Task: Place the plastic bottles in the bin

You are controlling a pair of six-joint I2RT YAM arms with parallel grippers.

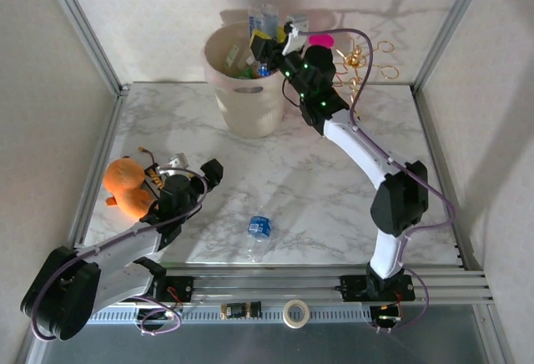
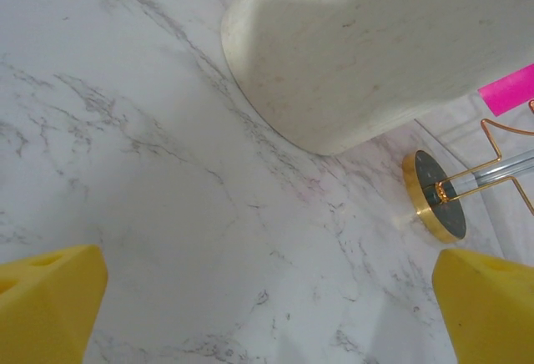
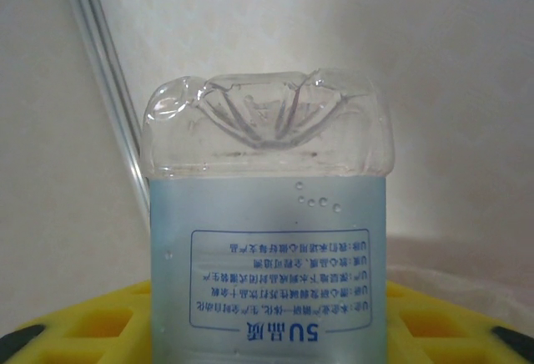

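My right gripper moves farther outward and a little lower next and lets go of the clear bottle, since it is already up at the bin (image 1: 240,53) and should drop inside.
My right gripper (image 1: 275,42) hangs over the cream-white bin (image 1: 246,109) at the back of the table, shut on a clear plastic bottle (image 1: 264,20) with a pale blue label. In the right wrist view that bottle (image 3: 267,239) stands bottom-up between the yellow pads (image 3: 92,326). Several bottles (image 1: 247,63) lie inside the bin. One more clear bottle with a blue label (image 1: 259,230) lies on the marble near the front. My left gripper (image 1: 209,172) rests low at the left, open, its yellow fingertips (image 2: 46,305) far apart over bare marble, facing the bin (image 2: 375,47).
An orange plush toy (image 1: 127,184) sits beside the left arm. A gold wire stand (image 1: 367,59) and a pink goblet (image 1: 321,40) are behind the right arm; the stand's base (image 2: 435,197) is right of the bin. A tape roll (image 1: 294,312) lies on the front rail.
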